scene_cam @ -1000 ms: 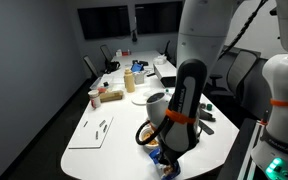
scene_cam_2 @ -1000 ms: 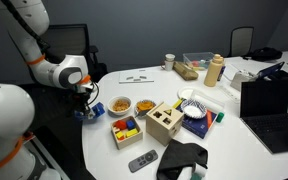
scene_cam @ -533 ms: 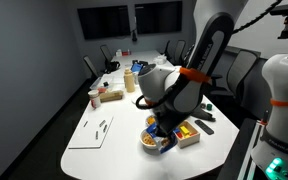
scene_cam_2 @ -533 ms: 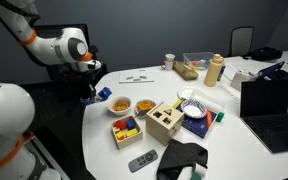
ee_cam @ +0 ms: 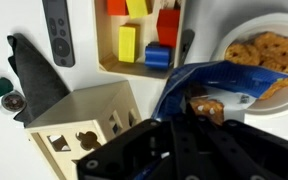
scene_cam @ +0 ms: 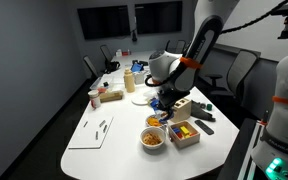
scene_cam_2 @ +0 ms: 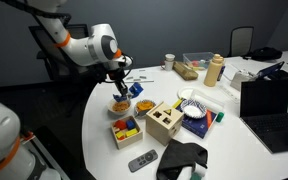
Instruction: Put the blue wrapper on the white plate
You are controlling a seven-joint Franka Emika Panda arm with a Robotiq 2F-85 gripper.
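Note:
The small white plate (scene_cam_2: 193,108) lies outward and below the robot's gripper, so the gripper should carry the blue wrapper outward past the wooden box and lower it to let it go.
My gripper (scene_cam_2: 125,84) is shut on the blue wrapper (scene_cam_2: 136,89) and holds it in the air above the two bowls of orange snacks (scene_cam_2: 119,104). In the wrist view the wrapper (ee_cam: 212,79) hangs from my jaws (ee_cam: 180,116) over one snack bowl (ee_cam: 271,52). The small white plate (scene_cam: 139,98) lies flat further along the table, beyond the wooden box; it also shows in an exterior view (scene_cam_2: 187,95). My gripper (scene_cam: 168,100) is still apart from the plate.
A wooden shape-sorter box (scene_cam_2: 164,121) and a tray of coloured blocks (scene_cam_2: 126,130) stand by the bowls. A patterned bowl (scene_cam_2: 195,109), a remote (ee_cam: 56,30), a black cloth (scene_cam_2: 182,159), a laptop (scene_cam_2: 271,105) and bottles (scene_cam_2: 215,70) are around.
My gripper has lifted the blue wrapper from the table's near edge and carried it inward, so it now hangs over the snack bowls.

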